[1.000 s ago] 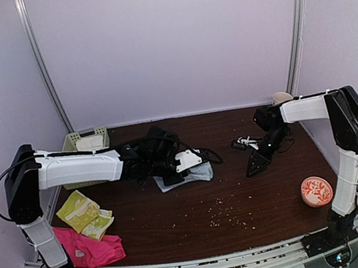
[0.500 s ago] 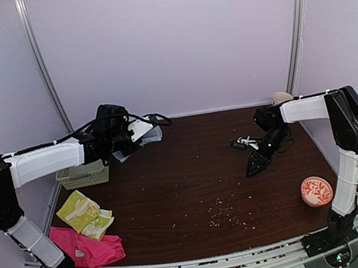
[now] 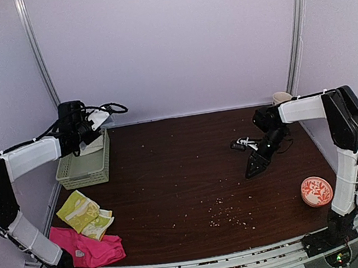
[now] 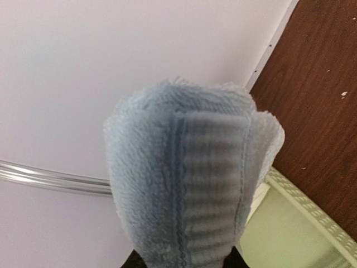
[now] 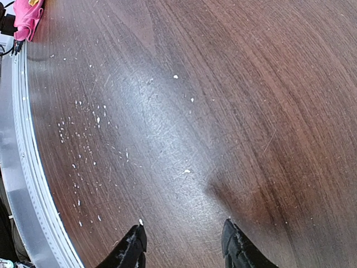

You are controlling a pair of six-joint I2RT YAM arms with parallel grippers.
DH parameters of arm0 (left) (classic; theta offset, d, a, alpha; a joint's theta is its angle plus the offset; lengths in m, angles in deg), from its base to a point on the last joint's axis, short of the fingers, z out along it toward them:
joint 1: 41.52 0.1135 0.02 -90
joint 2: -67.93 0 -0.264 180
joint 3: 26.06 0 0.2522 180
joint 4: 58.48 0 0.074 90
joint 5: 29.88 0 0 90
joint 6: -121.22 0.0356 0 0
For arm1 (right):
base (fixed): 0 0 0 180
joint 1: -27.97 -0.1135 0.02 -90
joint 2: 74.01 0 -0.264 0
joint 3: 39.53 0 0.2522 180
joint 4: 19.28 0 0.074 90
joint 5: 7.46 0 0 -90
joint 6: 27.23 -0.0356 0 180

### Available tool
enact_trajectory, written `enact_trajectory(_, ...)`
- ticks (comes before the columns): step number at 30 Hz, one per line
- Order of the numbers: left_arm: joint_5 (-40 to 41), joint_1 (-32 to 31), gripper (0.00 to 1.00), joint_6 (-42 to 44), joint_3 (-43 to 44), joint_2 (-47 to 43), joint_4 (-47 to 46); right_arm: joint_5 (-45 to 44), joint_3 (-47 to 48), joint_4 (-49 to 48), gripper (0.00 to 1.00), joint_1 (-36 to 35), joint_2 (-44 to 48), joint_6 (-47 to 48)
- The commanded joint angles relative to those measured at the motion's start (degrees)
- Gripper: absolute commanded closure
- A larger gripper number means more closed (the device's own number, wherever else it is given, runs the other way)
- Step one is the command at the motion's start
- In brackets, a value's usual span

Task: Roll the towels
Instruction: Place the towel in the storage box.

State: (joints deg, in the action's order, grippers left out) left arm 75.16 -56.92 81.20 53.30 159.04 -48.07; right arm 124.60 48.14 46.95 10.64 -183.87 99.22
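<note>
My left gripper holds the blue roll above the basket's open space beside the cream-white towel. Next it should lower the roll past the rim of the basket and release it.
A rolled pale blue towel (image 4: 189,190) fills the left wrist view, and my left gripper (image 4: 184,261) is shut on its lower end. In the top view that gripper (image 3: 88,131) hangs over the pale green basket (image 3: 83,170) at the back left. A cream-white towel (image 3: 93,147) lies inside the basket. At the front left a yellow-green towel (image 3: 83,214) and a hot-pink towel (image 3: 88,250) lie crumpled. My right gripper (image 3: 255,166) is open just above the bare table (image 5: 223,84), nothing between its fingers (image 5: 133,241).
An orange patterned bowl (image 3: 316,191) sits at the front right and a pale cup (image 3: 281,97) at the back right corner. Crumbs (image 3: 221,215) dot the table's middle. The basket's rim (image 4: 301,201) lies just below the blue towel.
My left arm has swung from the table's middle to the back left, carrying the blue towel over the basket. The right arm has stayed put.
</note>
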Motion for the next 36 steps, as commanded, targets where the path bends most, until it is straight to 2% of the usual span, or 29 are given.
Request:
enact_trajectory(1,-3.5,4.6,1.00,5.1,3.7,3.1,-7.1,1.2,0.9,1.2,0.53,-0.1,-0.9,1.1)
enact_trajectory(14,-13.4,13.7,1.00,13.7,9.2,14.1,-8.3,0.8,0.7,1.7,0.53,-0.1,-2.1,0.8)
enact_trajectory(30,-15.5,16.1,1.00,23.1,16.2,25.6,-9.2,1.3,1.9,2.7,0.53,-0.1,-5.8,0.8)
enact_trajectory(36,-19.1,16.9,1.00,24.5,17.8,26.7,-5.4,1.1,2.1,2.9,0.53,-0.1,-6.6,0.8)
